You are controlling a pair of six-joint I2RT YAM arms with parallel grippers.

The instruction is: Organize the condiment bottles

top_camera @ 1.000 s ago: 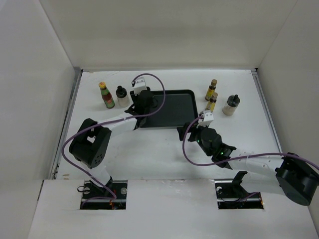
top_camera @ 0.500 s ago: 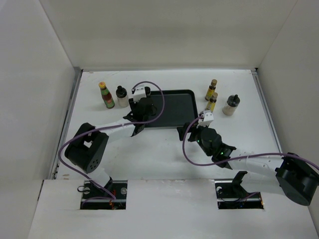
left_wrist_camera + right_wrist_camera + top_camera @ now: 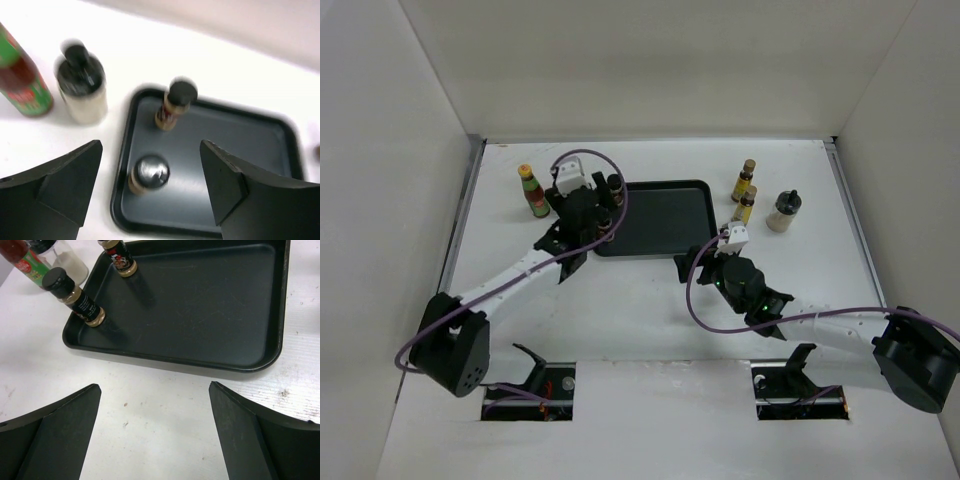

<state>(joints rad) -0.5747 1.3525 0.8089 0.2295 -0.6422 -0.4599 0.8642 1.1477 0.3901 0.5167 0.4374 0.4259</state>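
My left gripper needs to shift left in the wrist view and descend, since the white bottle's black cap (image 3: 80, 71) lies that way below it, off the tray.
Two short dark jars stand at the left end of the black tray (image 3: 235, 165): one at the back (image 3: 175, 102), one near the front corner (image 3: 148, 174). My left gripper (image 3: 151, 152) hovers open above the front jar, its fingers apart from it. A white black-capped bottle (image 3: 82, 85) and the red bottle (image 3: 20, 80) stand on the table left of the tray. Two slim amber bottles (image 3: 747, 178) (image 3: 746, 205) and another white bottle (image 3: 785, 211) stand to the tray's right. My right gripper (image 3: 155, 389) is open and empty over bare table, just in front of the tray.
White walls close in the table on the left, back and right. The tray's raised rim (image 3: 175, 362) lies just beyond the right fingers. Purple cables loop over both arms.
My left gripper has opened and let go of the front dark jar, which now stands on the tray. The left arm has swung to the left. The right arm has stayed put.
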